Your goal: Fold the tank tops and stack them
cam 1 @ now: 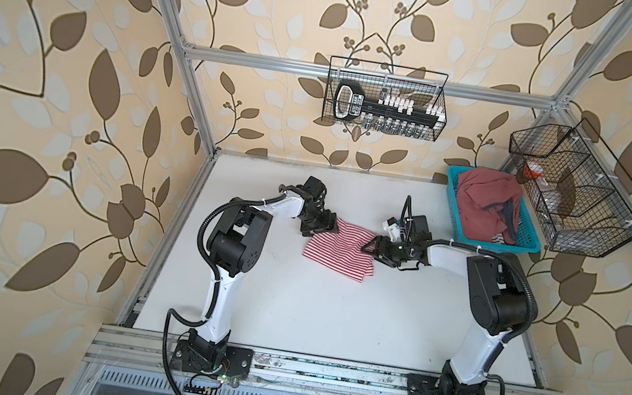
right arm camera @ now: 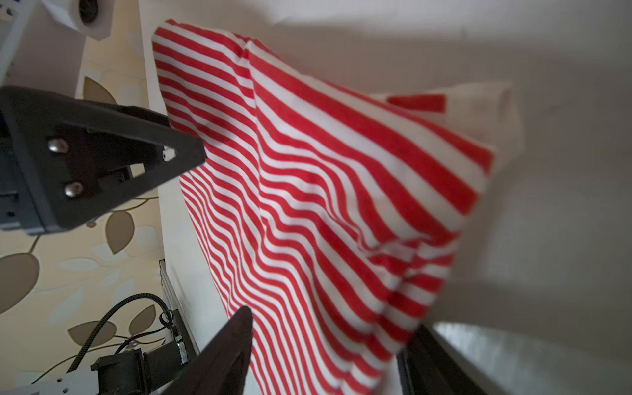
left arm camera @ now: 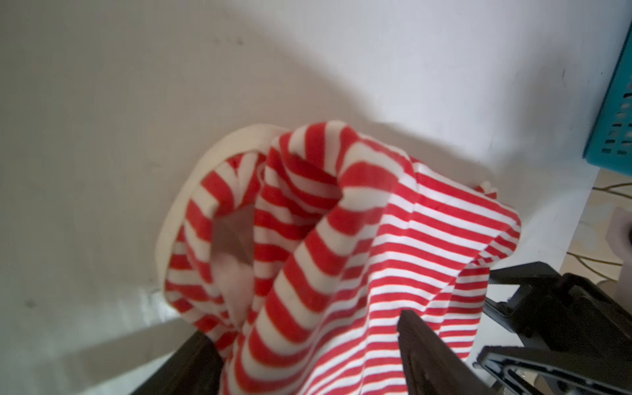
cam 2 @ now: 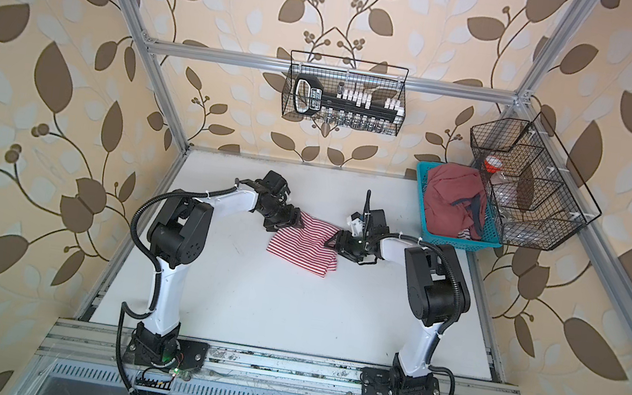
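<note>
My left gripper lowers its open fingers slightly toward the cloth's middle next and closes, as the raised fold of striped cloth (cam 1: 331, 236) (left arm camera: 286, 326) lies just below it, between its fingers.
The red-and-white striped tank top (cam 1: 340, 252) (cam 2: 304, 247) lies partly folded on the white table, its far edge bunched and raised. My left gripper (cam 1: 322, 229) (cam 2: 289, 220) (left arm camera: 304, 328) sits at its far left corner, jaws wide apart with loose cloth between them. My right gripper (cam 1: 369, 250) (cam 2: 332, 243) (right arm camera: 331, 319) is at the far right corner, also open around the striped cloth (right arm camera: 325, 191). The dusty red tank top (cam 1: 481, 205) (cam 2: 448, 196) with navy trim lies crumpled in the teal basket (cam 1: 502, 246) (cam 2: 463, 243).
The teal basket stands at the table's back right corner. A wire basket (cam 1: 575, 193) hangs on the right frame beside it. Another wire basket (cam 1: 387, 99) with tools hangs on the back rail. Bare white table (cam 1: 331, 314) stretches toward the front.
</note>
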Controlling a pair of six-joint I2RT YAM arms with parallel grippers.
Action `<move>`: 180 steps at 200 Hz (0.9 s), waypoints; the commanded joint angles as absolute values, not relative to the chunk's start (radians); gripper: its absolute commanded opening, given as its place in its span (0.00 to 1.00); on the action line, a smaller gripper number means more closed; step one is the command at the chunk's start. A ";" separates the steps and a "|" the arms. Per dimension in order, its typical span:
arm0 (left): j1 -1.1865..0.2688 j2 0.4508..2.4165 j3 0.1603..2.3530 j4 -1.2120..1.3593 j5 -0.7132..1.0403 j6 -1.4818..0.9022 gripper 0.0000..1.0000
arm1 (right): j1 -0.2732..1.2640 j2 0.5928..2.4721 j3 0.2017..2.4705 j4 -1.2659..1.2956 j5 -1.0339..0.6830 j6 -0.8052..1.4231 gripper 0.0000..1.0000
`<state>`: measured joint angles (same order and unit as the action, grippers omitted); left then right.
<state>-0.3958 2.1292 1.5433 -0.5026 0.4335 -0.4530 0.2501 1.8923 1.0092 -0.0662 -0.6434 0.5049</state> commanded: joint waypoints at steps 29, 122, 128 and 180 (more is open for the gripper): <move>-0.462 2.260 1.445 -0.648 0.312 -0.551 0.64 | 0.281 2.000 1.020 -0.102 -0.616 0.530 0.65; -0.399 2.228 1.564 -0.779 0.129 -0.553 0.00 | 0.202 1.763 0.894 -0.105 -0.570 0.540 0.66; -0.384 2.223 1.586 -0.802 0.116 -0.538 0.00 | 0.195 1.732 0.884 -0.114 -0.563 0.538 0.66; -0.209 2.264 1.821 -0.969 0.048 -0.363 0.00 | 0.173 1.544 0.858 -0.216 -0.554 0.500 0.66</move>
